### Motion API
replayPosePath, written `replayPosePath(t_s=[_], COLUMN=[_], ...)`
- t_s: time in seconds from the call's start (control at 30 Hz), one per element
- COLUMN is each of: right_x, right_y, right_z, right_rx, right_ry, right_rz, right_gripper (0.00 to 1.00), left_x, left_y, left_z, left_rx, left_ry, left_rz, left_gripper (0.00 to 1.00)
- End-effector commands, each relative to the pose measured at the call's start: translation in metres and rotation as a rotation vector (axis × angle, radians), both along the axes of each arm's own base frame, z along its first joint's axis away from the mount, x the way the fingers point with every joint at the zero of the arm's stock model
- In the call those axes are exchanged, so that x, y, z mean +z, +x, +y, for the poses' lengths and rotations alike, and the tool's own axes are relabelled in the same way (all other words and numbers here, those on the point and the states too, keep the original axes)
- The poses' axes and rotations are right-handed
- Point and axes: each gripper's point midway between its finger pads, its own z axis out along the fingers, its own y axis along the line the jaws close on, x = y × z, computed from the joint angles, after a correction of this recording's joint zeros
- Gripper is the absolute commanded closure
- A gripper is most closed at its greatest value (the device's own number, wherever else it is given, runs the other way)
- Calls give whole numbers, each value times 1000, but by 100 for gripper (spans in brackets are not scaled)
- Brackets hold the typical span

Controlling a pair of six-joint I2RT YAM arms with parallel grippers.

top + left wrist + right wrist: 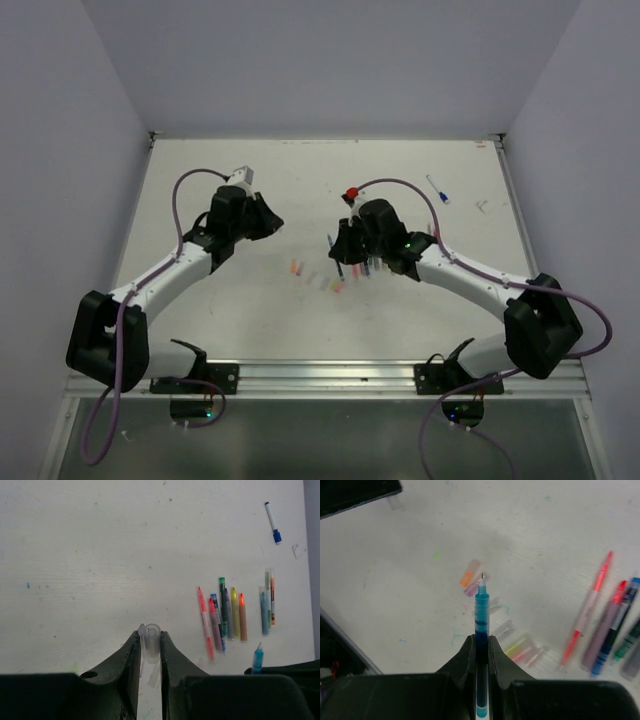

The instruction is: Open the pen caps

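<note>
Next, my right gripper carries the blue pen toward the row of pens, turns in line and goes down beside the purple one, as the blue pen's tip is bare.
My left gripper [149, 636] is shut on a clear pen cap [150, 644], which stands up between the fingertips above the table. My right gripper [481, 640] is shut on a blue pen [481, 605] whose bare tip points away from the wrist; that pen [257, 657] also shows at the lower right of the left wrist view. From above, the left gripper [266, 222] and right gripper [338, 246] face each other, well apart. Loose pen caps [520, 649], pink, yellow and clear, lie below the right gripper, with an orange one [467, 578] farther off. Several pens [223, 614] lie side by side.
A white marker with a blue cap [437, 188] lies alone near the far right of the white table [300, 170]. Three more pens [267, 602] lie right of the row. Faint ink marks dot the surface. Walls close in the table's back and sides.
</note>
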Motion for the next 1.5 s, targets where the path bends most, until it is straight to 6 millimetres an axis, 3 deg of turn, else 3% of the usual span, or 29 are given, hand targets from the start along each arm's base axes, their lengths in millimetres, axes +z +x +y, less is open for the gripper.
replayPosePath(t_s=[0.0,0.23,0.3,0.53,0.7,0.97,1.27,1.47], right_x=[-3,-29,-32,-48,-54,-62,-77,-86], right_y=[27,53,56,68,84,92,92,93], right_z=[-52,-116,-123,-123,-135,-146,-136,-132], right_rx=[-189,-389,-406,-421,-467,-496,-465,-456], right_ry=[-194,-370,-382,-411,-466,-488,-460,-457], right_rz=[-33,22,31,44,33,57,96,117], right_gripper=[100,100,100,100,100,100,100,100], left_x=[-27,-54,-63,-83,-91,-104,-119,-127], left_y=[-11,-15,-16,-24,-26,-27,-32,-38], left_z=[15,5,0,-18,-19,-18,-15,-12], left_rx=[-5,-60,-85,-136,-142,-146,-145,-140], left_ry=[106,91,83,84,100,121,130,139], left_rz=[28,49,60,97,110,132,162,179], left_gripper=[100,100,100,99,99,98,95,88])
